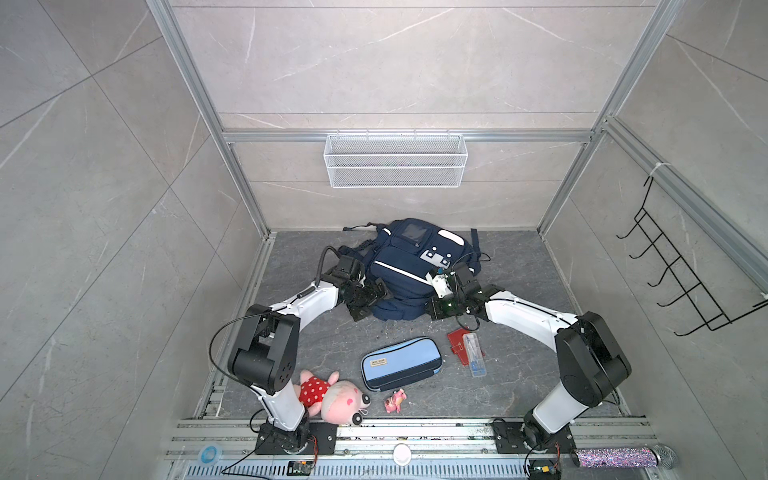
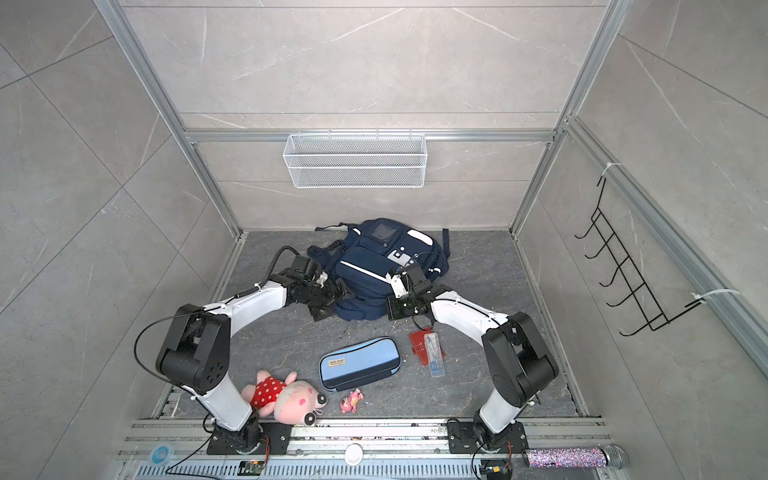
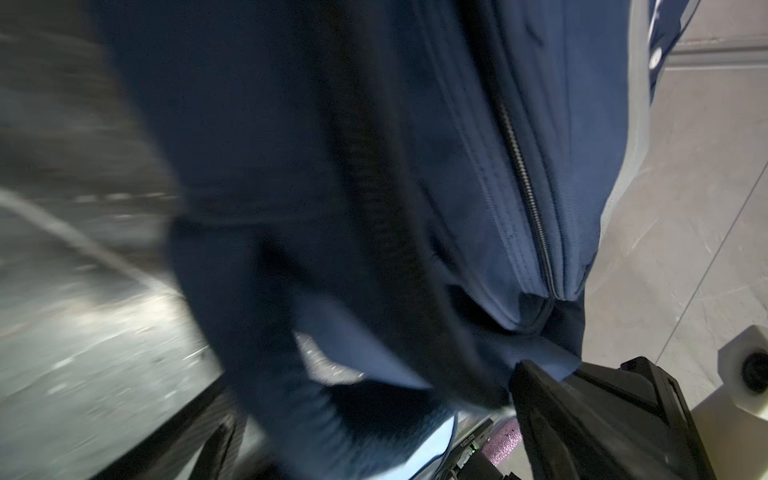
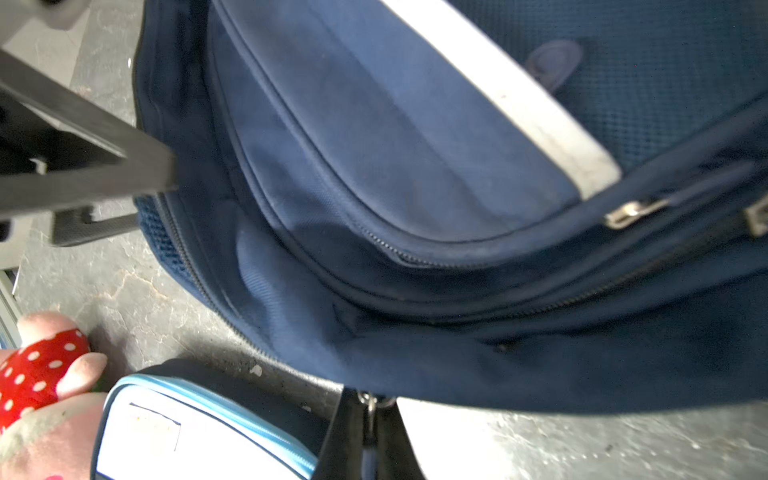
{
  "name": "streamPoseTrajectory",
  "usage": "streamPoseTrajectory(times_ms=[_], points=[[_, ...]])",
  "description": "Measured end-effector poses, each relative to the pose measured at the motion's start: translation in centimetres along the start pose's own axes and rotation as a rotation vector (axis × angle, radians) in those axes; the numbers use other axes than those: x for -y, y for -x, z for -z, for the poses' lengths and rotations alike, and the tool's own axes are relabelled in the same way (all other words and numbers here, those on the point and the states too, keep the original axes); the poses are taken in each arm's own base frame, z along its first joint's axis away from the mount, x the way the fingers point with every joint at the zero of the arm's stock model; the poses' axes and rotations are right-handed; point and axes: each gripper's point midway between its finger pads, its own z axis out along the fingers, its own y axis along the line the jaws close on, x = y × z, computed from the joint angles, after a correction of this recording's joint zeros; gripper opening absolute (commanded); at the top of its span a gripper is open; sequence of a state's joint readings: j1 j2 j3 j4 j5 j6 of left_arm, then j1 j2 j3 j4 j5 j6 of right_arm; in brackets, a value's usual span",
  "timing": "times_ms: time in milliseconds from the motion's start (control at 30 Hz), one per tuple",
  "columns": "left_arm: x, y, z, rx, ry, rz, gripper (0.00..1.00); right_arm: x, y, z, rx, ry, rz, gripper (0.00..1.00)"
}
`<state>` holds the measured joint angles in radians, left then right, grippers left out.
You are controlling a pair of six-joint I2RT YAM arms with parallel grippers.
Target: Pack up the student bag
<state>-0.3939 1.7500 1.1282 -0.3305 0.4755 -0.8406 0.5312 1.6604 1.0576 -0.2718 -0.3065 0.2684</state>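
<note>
The bag's edge curves toward the bag's side facing the hook rack, so my right gripper needs to move outward along the edge to that side next and let go of the zip pull.
The student bag (image 1: 409, 270) (image 2: 374, 266), navy with white stripes, lies flat at the back of the floor. My left gripper (image 1: 376, 297) (image 2: 336, 297) stands open at the bag's left side. In the blurred left wrist view, navy fabric (image 3: 415, 166) passes between the spread fingers of the left gripper (image 3: 374, 415), and one finger (image 3: 540, 399) touches it. My right gripper (image 1: 430, 309) (image 2: 390, 309) sits at the bag's front right corner. In the right wrist view the right gripper (image 4: 371, 419) is shut on a metal zip pull (image 4: 371, 405) at the bag's (image 4: 415, 166) lower edge.
A light-blue pencil case (image 1: 401, 363), a pink plush toy (image 1: 332, 397), a small pink figure (image 1: 395, 401) and a red case under a clear box (image 1: 467, 349) lie in front of the bag. A white wire basket (image 1: 395, 160) hangs on the back wall, and a black hook rack (image 1: 685, 282) hangs at the right.
</note>
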Motion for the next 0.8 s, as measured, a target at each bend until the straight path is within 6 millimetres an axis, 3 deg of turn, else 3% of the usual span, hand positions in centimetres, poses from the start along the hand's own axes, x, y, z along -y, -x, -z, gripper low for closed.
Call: streamPoseTrajectory(times_ms=[67, 167, 267, 433, 600, 800], points=[[0.2, 0.3, -1.2, -0.01, 0.0, 0.012, 0.85, 0.0, 0.0, 0.0, -0.001, 0.001, 0.003, 0.0], [-0.3, 0.4, -2.2, -0.022, 0.003, 0.033, 0.5, 0.0, 0.0, 0.0, 0.0, -0.001, 0.003, 0.0], [-0.3, 0.5, -2.2, -0.027, -0.001, 0.05, 0.0, 0.3, 0.1, 0.0, 0.004, -0.007, -0.001, 0.0], [0.3, 0.6, -2.3, -0.022, -0.029, 0.043, 0.0, 2.4, 0.6, 0.5, 0.017, -0.033, -0.044, 0.0], [0.4, 0.5, -2.4, -0.02, -0.044, 0.034, 0.0, 7.6, 1.6, 1.9, 0.052, -0.101, -0.153, 0.0], [0.5, 0.4, -2.2, -0.012, -0.054, 0.026, 0.0, 11.3, 2.3, 1.9, 0.064, -0.153, -0.24, 0.0]])
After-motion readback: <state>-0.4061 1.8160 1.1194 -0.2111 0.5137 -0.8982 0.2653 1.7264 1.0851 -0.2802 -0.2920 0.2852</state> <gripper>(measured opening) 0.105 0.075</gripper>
